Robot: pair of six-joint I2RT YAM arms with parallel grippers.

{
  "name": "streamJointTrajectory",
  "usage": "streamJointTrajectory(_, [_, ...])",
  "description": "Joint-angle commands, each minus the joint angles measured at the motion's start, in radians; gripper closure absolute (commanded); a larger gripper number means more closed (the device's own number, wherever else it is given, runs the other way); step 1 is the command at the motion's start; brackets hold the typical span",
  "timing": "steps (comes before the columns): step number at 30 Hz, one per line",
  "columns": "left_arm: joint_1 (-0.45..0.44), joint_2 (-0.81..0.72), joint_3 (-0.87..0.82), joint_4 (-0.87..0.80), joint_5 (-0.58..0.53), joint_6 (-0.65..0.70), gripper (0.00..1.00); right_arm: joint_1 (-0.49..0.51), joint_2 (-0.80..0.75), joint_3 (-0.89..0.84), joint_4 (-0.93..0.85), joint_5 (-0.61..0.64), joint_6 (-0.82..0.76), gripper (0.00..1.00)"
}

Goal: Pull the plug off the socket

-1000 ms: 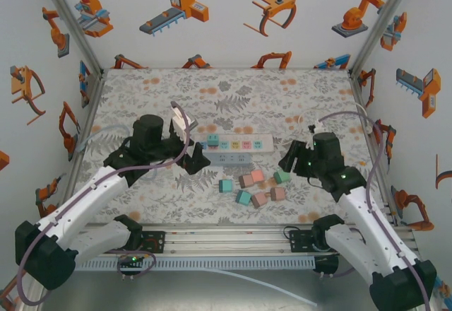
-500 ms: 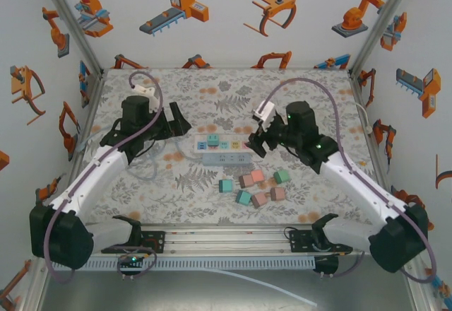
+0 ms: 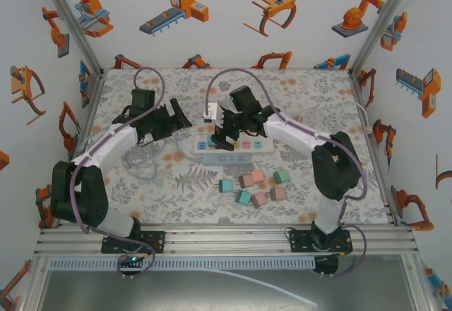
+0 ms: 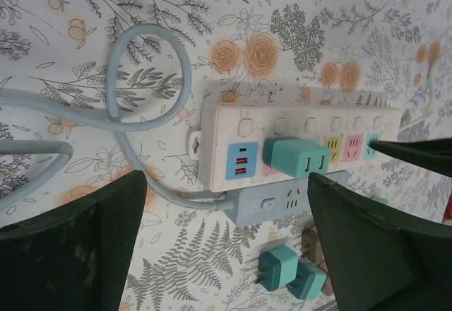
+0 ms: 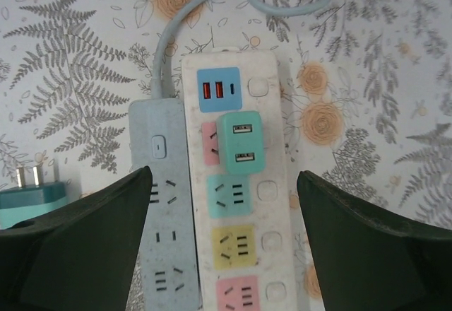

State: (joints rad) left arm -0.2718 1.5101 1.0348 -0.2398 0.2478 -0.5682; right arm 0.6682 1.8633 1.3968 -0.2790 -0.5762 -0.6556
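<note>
My right gripper lowers its open fingers toward the blue USB panel next, to close them on the long sides of the plug.
A teal plug (image 4: 296, 157) (image 5: 240, 143) sits in the pink socket of the white power strip (image 3: 256, 143) (image 4: 296, 121) (image 5: 267, 191), beside its blue USB panel. My right gripper (image 3: 217, 139) (image 5: 222, 254) hovers open over the strip. Its dark fingers (image 5: 78, 244) straddle both strips, and the plug lies just beyond the fingertips, untouched. My left gripper (image 3: 178, 117) (image 4: 226, 254) is open to the left of the strip's cable end, apart from it, with nothing between its fingers (image 4: 70, 254).
A grey-blue power strip (image 3: 227, 158) (image 4: 282, 201) (image 5: 159, 205) lies against the white one's near side. Several loose plugs (image 3: 254, 187) (image 4: 282, 272) lie nearer the arm bases. A pale blue cable (image 4: 141, 63) loops on the mat at the left. Walls enclose the mat.
My right gripper has swept left across the table to above the strip's plug end. My left arm has moved back and down to the left of the strip.
</note>
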Motion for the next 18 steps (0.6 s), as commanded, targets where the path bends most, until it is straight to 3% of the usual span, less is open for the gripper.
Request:
streamJointTrajectory(1, [0.009,0.036,0.028,0.025,0.067,-0.024,0.16,0.004,0.064,0.072,-0.004,-0.033,-0.021,0.28])
streamJointTrajectory(10, [0.003,0.131,0.020,0.072,0.146,-0.033,0.30,0.004,0.158,0.088,0.043,-0.056,-0.013,0.50])
streamJointTrajectory(18, [-0.028,0.228,0.053,0.056,0.144,0.000,0.44,0.011,0.164,0.066,0.075,-0.052,-0.012,0.69])
